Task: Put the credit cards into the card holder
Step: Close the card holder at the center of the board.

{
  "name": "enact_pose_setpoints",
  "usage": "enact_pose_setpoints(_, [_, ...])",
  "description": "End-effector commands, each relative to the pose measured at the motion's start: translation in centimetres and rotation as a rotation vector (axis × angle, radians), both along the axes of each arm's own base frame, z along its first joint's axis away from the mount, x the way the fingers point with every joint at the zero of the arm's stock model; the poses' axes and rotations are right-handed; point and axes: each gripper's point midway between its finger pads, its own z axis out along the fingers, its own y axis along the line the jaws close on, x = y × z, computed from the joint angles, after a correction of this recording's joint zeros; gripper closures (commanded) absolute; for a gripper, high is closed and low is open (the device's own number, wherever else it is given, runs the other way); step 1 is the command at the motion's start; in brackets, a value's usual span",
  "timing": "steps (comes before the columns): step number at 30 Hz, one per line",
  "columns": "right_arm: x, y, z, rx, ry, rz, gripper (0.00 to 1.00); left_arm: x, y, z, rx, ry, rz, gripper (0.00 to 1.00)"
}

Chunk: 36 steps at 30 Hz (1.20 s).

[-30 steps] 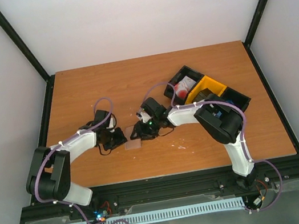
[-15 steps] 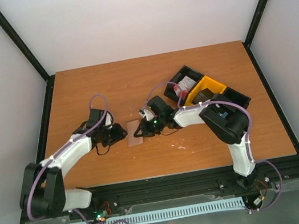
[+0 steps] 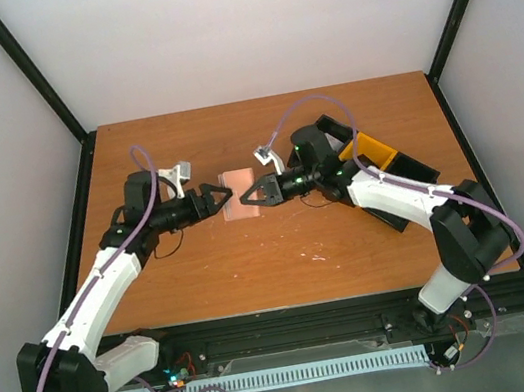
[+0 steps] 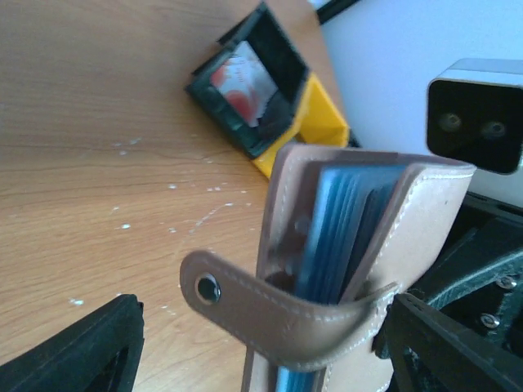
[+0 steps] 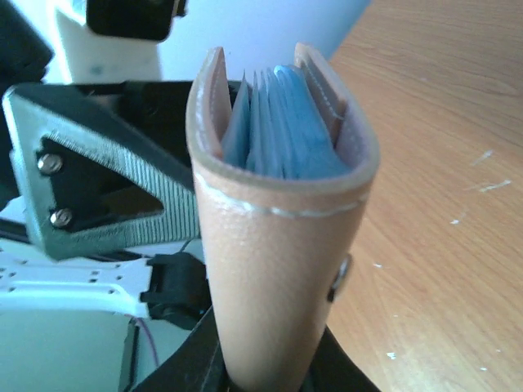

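The card holder stands to the right between my left gripper's fingers in its wrist view. My left gripper will move that way next and close on the card holder's open edge (image 4: pixel 297 376).
The tan card holder (image 3: pixel 242 209) hangs above the middle of the table between both grippers. My right gripper (image 3: pixel 251 198) is shut on its folded spine (image 5: pixel 270 278), with the pale blue sleeves fanning out at the far end. My left gripper (image 3: pixel 219 199) faces it with its jaws wide apart. In the left wrist view the card holder (image 4: pixel 429 220) stands between the fingers (image 4: pixel 82 351), and its snap strap (image 4: pixel 245 302) hangs loose across the open edge. A white-and-red plastic packet (image 4: pixel 241 86) lies in a black bin.
The black bin (image 4: pixel 278 49) and the yellow bin (image 3: pixel 372 148) stand at the back right, partly under my right arm. The wooden table (image 3: pixel 205 277) has white specks near its middle. Black frame rails line its edges.
Both arms rose and swung toward the far side, lifting the card holder off the table. My right gripper closed on it while the left one opened wide.
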Motion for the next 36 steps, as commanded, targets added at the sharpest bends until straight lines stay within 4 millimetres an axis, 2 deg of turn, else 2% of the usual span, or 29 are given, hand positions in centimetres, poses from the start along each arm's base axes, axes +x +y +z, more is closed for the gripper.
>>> enact_pose_setpoints(1, [-2.1,-0.3,3.2,0.069,-0.031,0.101,0.87,-1.4,-1.3,5.9,-0.154,-0.114,-0.143,0.17])
enact_pose_setpoints(4, [-2.3,-0.3,4.4,0.098,-0.03,0.101,0.87,-3.0,-2.0,7.1,-0.223,-0.127,-0.223,0.17])
enact_pose_setpoints(9, [-1.3,0.2,6.3,0.168,-0.004,0.041,0.86,-5.4,-2.3,6.7,-0.29,-0.134,-0.299,0.17])
enact_pose_setpoints(14, [-0.8,1.2,7.8,0.226,-0.007,0.019,0.85,-5.2,-2.2,5.5,-0.287,-0.093,-0.277,0.2])
enact_pose_setpoints(17, [-0.6,1.6,7.7,0.229,0.001,0.018,0.85,-5.1,-2.2,6.5,-0.305,-0.125,-0.275,0.24])
enact_pose_setpoints(22, [-0.9,2.2,7.0,0.224,0.018,0.023,0.84,-4.1,-1.6,8.5,-0.321,-0.198,-0.19,0.38])
enact_pose_setpoints(24, [-1.0,2.4,6.8,0.229,0.031,0.019,0.83,-3.8,-1.4,8.8,-0.341,-0.207,-0.162,0.48])
enact_pose_setpoints(28, [-1.1,2.6,6.9,0.25,0.043,0.008,0.83,-3.7,-1.3,8.6,-0.336,-0.214,-0.152,0.64])
enact_pose_setpoints(32, [-0.5,2.6,6.7,0.245,0.06,-0.03,0.78,-3.9,-1.2,7.5,-0.302,-0.208,-0.158,0.81])
enact_pose_setpoints(33, [-0.3,2.6,6.7,0.243,0.063,-0.043,0.74,-4.0,-1.1,7.3,-0.289,-0.211,-0.159,0.86])
enact_pose_setpoints(36, [0.7,2.0,5.5,0.187,0.081,-0.128,0.51,-3.4,-0.5,6.6,-0.205,-0.218,-0.121,0.99])
